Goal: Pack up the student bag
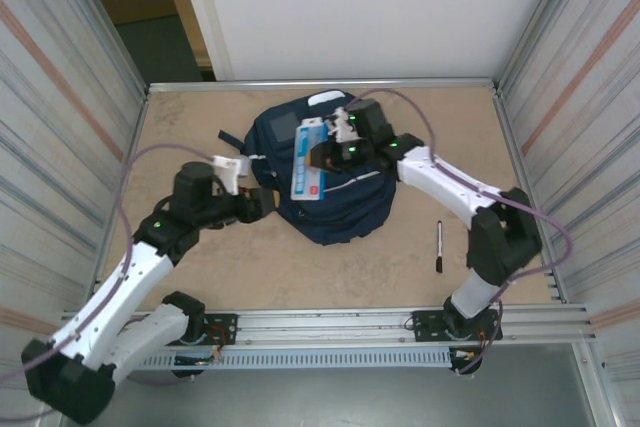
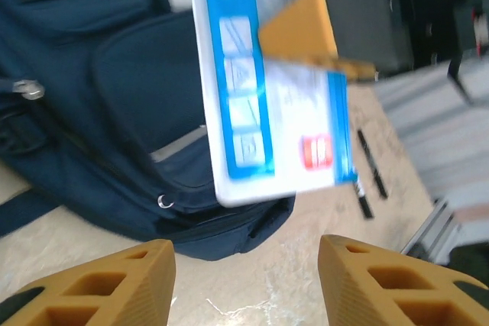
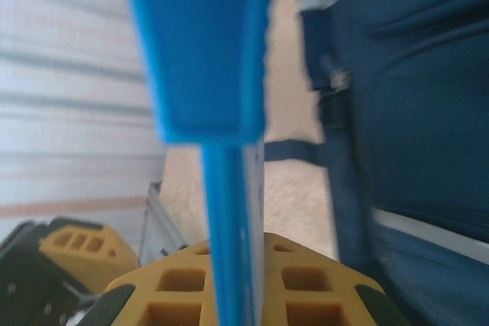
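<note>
The bag lies shut below the blue plastic case, so I will next move my left gripper across the bag toward its middle and lower it onto the bag's rim fold point(image 1: 348, 192) point(image 2: 189, 161) beside the pale strip.
The student bag point(image 1: 345, 212), navy blue, lies flat in the middle of the table; its fabric also shows in the left wrist view point(image 2: 114, 112) and the right wrist view point(image 3: 420, 112). Above it hangs a thin blue-and-white plastic case point(image 1: 308, 173), with my right gripper point(image 1: 326, 153) shut on its right edge. In the right wrist view the plastic case point(image 3: 223, 188) stands edge-on between the yellow jaws of that gripper point(image 3: 237, 265). My left gripper point(image 1: 262, 203) sits at the bag's left side, open and holding nothing point(image 2: 246, 265). The plastic case point(image 2: 267, 112) hangs just ahead of it.
A black pen point(image 1: 439, 245) lies on the table to the right of the bag, also seen in the left wrist view point(image 2: 368, 169). Corrugated walls close in the left and right sides. A metal rail point(image 1: 330, 325) runs along the near edge.
</note>
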Motion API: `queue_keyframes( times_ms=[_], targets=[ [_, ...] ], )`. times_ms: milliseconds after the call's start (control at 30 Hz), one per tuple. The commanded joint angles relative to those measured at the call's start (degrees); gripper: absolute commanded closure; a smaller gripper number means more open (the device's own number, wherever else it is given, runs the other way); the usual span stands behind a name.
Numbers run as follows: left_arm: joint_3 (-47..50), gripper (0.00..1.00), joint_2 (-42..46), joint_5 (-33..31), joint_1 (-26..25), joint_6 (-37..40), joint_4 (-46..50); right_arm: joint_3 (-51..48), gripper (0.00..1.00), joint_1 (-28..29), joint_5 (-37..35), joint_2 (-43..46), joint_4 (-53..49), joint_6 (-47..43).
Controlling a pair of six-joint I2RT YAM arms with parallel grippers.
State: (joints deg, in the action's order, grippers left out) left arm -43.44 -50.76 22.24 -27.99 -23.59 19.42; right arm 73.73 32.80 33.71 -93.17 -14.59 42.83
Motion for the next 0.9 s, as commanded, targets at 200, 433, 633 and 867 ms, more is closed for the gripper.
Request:
queue_keyframes(
  times_ms=[200,433,633,867],
  targets=[
    [-9.85,0.5,-19.33,-15.02,-16.74,22.15,-4.74,-13.62,1.0,-14.85,-7.66,19.33,-4.9,-1.98],
    [-16.59,0.6,-32.49,-10.64,-18.59,34.73,-3.96,-21.68,1.0,-22.47,-12.51,30.02,-5.69,-2.89],
    [-22.98,0.65,-40.11,-7.12,-18.68,38.77,0.71,-23.55,1.0,-25.11,-11.38,32.97,-6.77,-3.04],
    [-29.49,0.68,-49.17,-11.01,-18.68,43.1,4.62,-25.71,1.0,-25.15,-12.36,35.18,-6.16,-2.53]
  ],
)
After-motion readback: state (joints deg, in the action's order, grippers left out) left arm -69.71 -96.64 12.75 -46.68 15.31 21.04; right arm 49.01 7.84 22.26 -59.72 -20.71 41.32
